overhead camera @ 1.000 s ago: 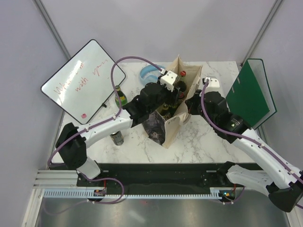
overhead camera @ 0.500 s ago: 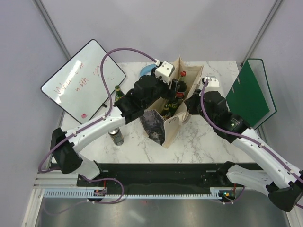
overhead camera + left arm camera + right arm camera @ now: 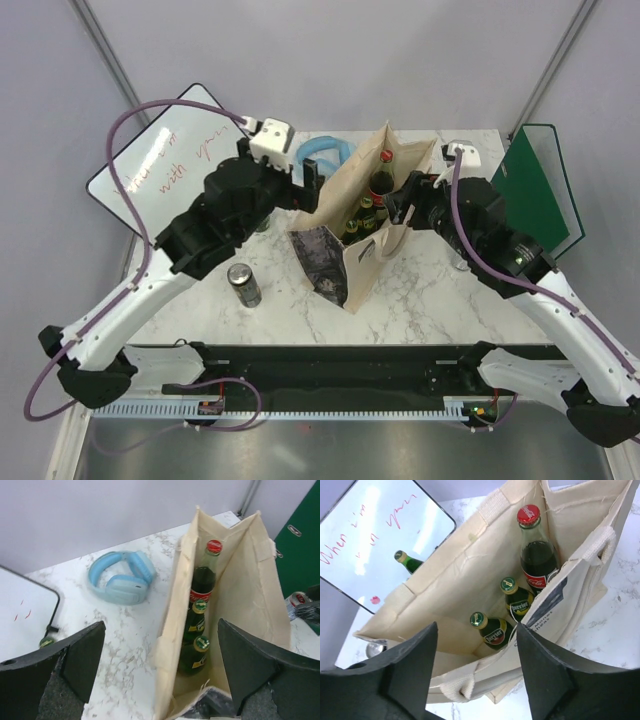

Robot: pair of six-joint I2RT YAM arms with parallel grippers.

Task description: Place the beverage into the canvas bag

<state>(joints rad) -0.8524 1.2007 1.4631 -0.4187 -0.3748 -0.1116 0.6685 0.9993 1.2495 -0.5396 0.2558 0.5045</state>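
Note:
The left gripper goes down and to the left in the top view onto the green bottle's cap [image 3: 47, 641] next, since this bottle still stands outside the bag.
The beige canvas bag [image 3: 368, 255] stands upright in the middle of the table with its mouth open. Inside it stand three beverage bottles: a red-capped cola bottle [image 3: 537, 555] and two green bottles [image 3: 517, 602] [image 3: 492, 630]. None of them is held. My left gripper [image 3: 160, 680] is open and empty, above and to the left of the bag's rim [image 3: 172, 630]. My right gripper [image 3: 477, 675] is open over the bag's near right rim. The cloth handle [image 3: 457, 687] lies below, between its fingers, ungripped.
Another green bottle [image 3: 407, 562] stands left of the bag by the whiteboard [image 3: 165, 170]. A silver can [image 3: 243, 285] is at the front left and a second can [image 3: 299, 600] right of the bag. Blue headphones [image 3: 122, 577] lie behind. A green binder [image 3: 530, 195] leans at the right.
My left gripper has come up out of the bag, swung left and opened wide. My right gripper has opened, let go of the bag's rim and risen.

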